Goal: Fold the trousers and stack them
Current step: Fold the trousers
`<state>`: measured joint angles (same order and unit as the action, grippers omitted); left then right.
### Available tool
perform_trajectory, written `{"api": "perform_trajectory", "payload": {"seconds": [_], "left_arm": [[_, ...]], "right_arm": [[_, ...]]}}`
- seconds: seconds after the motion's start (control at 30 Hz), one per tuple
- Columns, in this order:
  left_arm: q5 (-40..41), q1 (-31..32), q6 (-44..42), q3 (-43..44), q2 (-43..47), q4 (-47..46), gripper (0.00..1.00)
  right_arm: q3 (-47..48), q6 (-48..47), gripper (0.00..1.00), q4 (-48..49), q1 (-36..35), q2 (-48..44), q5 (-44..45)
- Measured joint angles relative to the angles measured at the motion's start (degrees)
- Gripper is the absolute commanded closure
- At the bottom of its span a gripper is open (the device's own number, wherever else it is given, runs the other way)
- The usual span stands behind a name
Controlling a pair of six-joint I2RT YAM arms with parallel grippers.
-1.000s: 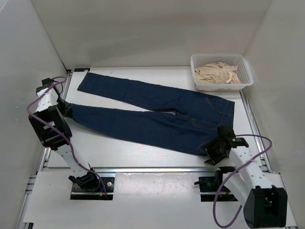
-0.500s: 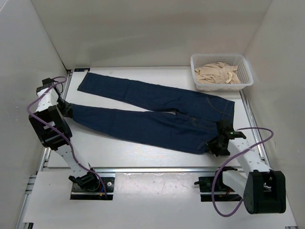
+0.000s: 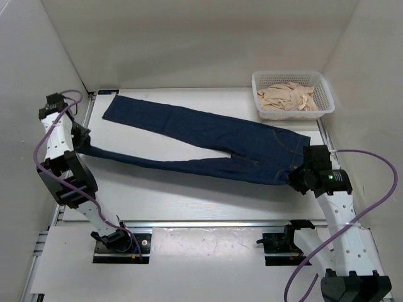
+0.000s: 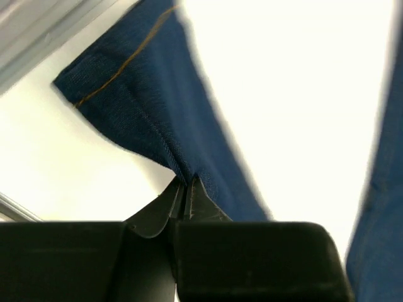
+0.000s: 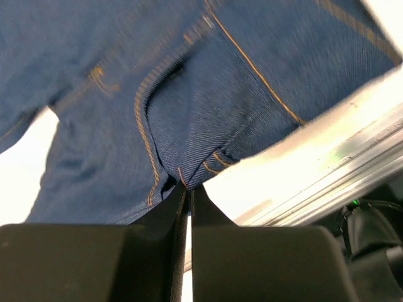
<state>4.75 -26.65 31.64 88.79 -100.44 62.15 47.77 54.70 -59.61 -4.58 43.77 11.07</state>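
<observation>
The left gripper should next swing outward and to the right in the top view, over the far leg's hem end (image 3: 117, 108), and release there, since that leg lies flat.
The trousers (image 3: 208, 141), dark navy jeans, stretch across the white table with the waist at the right and the legs running left. My left gripper (image 3: 80, 139) is shut on the hem end of the near leg (image 4: 135, 113), which hangs lifted and pulled thin. At the right, my right gripper (image 3: 301, 175) is shut on the near corner of the waistband (image 5: 189, 170); tan stitching shows just above its fingertips. The far leg (image 3: 151, 116) lies flat on the table.
A white mesh basket (image 3: 322, 94) holding beige cloth stands at the back right corner. White walls close in the table on the left, back and right. A metal rail runs along the table's right edge (image 5: 352, 157).
My right gripper closed on the waistband corner and rose toward the back right. The left arm rose too, and the near leg went from lying flat to being drawn taut and narrow.
</observation>
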Motion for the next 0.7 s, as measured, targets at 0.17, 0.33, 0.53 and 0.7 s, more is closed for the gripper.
{"api": "perform_trajectory", "payload": {"seconds": [0.17, 0.33, 0.53, 0.7], "left_arm": [[0.59, 3.91, -1.09, 13.79, -2.29, 4.26, 0.9], [-0.04, 5.95, -2.01, 28.85, -8.94, 7.91, 0.9], [-0.28, 10.51, -3.19, 48.0, -25.33, 9.05, 0.9], [-1.86, 12.48, -3.28, 54.95, -36.17, 7.21, 0.9]], "right_arm": [[11.98, -1.84, 1.0, -2.86, -0.13, 6.86, 3.43], [21.79, -4.31, 1.0, 0.09, -0.7, 13.7, 5.38], [24.63, -6.1, 1.0, 4.26, -0.81, 27.21, 7.58], [27.5, -7.15, 1.0, 6.69, -0.55, 36.17, 10.23]]}}
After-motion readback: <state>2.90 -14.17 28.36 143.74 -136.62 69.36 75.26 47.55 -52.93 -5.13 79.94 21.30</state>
